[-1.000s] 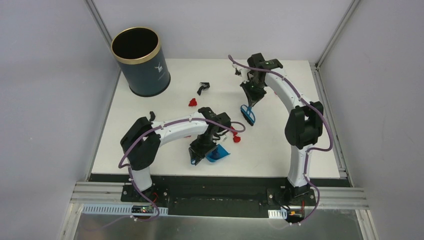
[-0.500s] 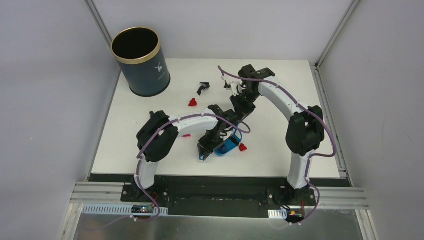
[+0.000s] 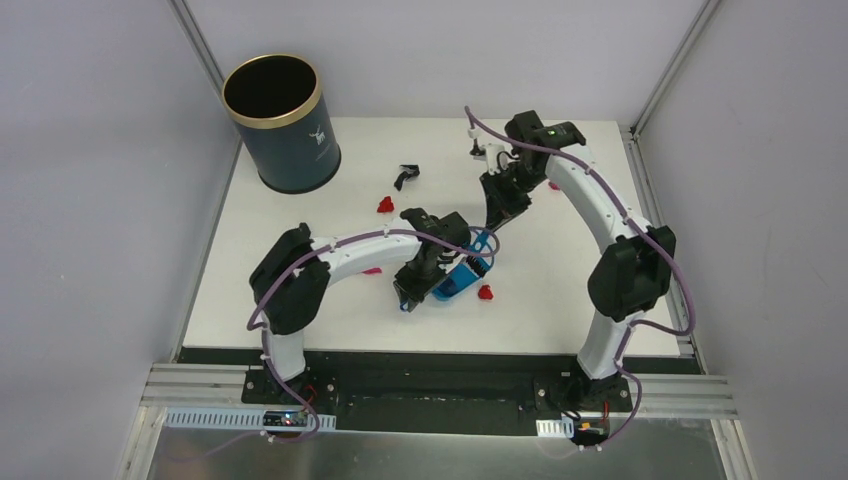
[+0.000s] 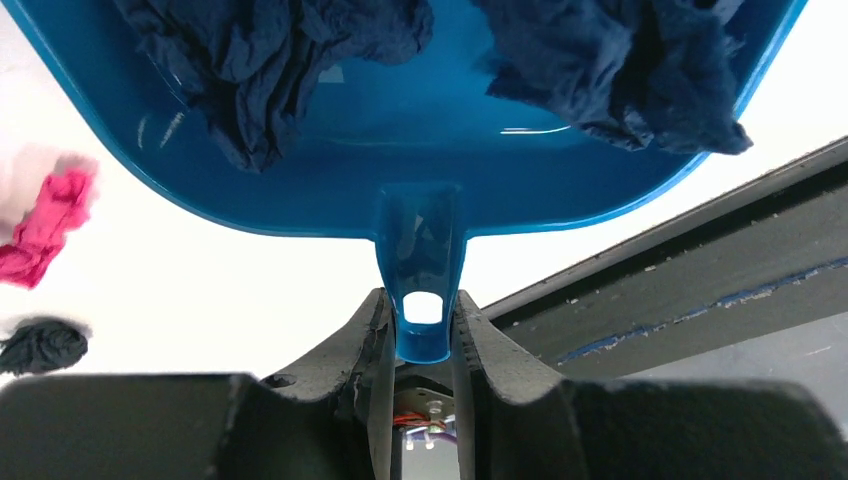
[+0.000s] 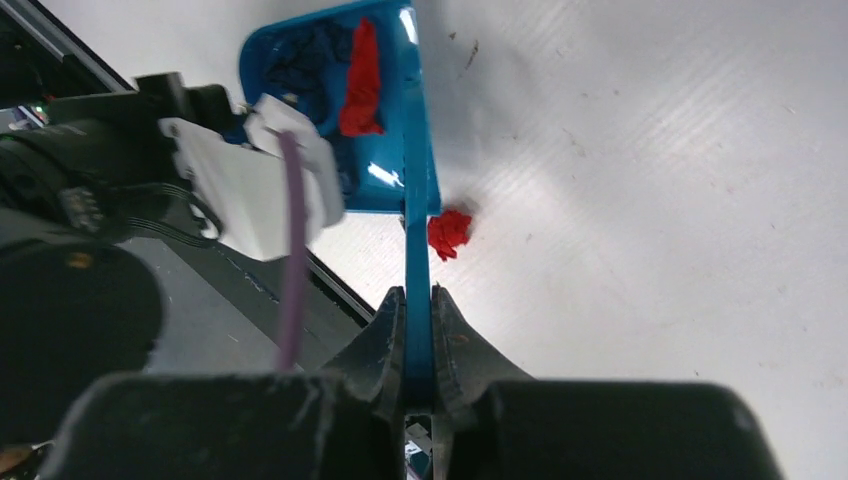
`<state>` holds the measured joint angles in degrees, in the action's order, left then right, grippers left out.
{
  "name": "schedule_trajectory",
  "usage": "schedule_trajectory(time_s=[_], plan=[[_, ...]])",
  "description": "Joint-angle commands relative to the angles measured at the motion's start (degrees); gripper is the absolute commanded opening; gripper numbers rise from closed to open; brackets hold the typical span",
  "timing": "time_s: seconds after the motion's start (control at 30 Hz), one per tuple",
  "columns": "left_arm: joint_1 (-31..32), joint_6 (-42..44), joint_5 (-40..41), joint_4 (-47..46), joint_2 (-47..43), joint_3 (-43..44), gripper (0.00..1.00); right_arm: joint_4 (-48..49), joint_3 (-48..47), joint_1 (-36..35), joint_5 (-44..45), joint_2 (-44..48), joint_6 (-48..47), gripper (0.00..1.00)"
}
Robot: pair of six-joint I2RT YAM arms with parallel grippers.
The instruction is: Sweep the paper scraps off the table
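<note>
My left gripper needs to move back toward the black front edge next, then toward the red scrap's side of the pan (image 3: 486, 293), because the red scrap is still outside.
My left gripper (image 4: 422, 322) is shut on the handle of the blue dustpan (image 4: 420, 150), which lies near the table's front middle (image 3: 452, 283). Two dark blue paper scraps (image 4: 260, 60) and a red one (image 5: 362, 80) lie in the pan. My right gripper (image 5: 418, 300) is shut on the blue brush handle (image 5: 415, 230); the brush (image 3: 481, 243) reaches down to the pan's far side. A red scrap (image 5: 449, 232) lies on the table (image 3: 300, 300) just right of the pan (image 3: 486, 293). A pink scrap (image 4: 45, 225) and a black scrap (image 4: 40, 345) lie left of the pan.
A dark blue gold-rimmed bin (image 3: 280, 120) stands at the back left corner. A red scrap (image 3: 384, 205) and a black scrap (image 3: 405, 177) lie behind the left arm. Grey walls close in the table. The black front edge (image 4: 700, 270) is just beside the pan.
The left arm shifted the dustpan right and slightly back. The right arm swung the brush in to the pan, then drew back right. The nearby red scrap moved a little right and forward.
</note>
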<state>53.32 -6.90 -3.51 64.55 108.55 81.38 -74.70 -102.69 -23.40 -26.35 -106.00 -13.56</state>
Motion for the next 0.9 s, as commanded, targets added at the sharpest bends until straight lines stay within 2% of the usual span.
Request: schedule_trajectory(time_s=[0.0,0.17,0.33,0.57,0.7,0.87], plan=[[1.09,-3.27,2.71,-3.44,-10.11,-2.71,0.00,-3.32,-0.70,1.24,2.77,7.33,-0.56,0.00],[3.01,-6.64,1.28,-2.48,-16.13,-4.85,0.00,-0.98,6.10,1.38,8.04,11.84,-0.70,0.00],[8.43,-10.66,1.85,1.34,-16.50,-6.55,0.00,0.10,10.06,1.40,11.04,14.38,-0.37,0.00],[15.54,-14.32,1.22,5.56,-12.62,-9.12,0.00,4.33,16.02,1.37,15.80,17.41,0.42,0.00],[17.47,-14.35,-0.14,6.25,-9.67,-8.59,0.00,7.22,19.62,1.34,17.64,18.27,0.55,0.00],[17.53,-11.78,-0.51,5.35,-3.12,-4.23,0.00,9.78,23.43,1.12,13.69,17.02,0.06,0.00]])
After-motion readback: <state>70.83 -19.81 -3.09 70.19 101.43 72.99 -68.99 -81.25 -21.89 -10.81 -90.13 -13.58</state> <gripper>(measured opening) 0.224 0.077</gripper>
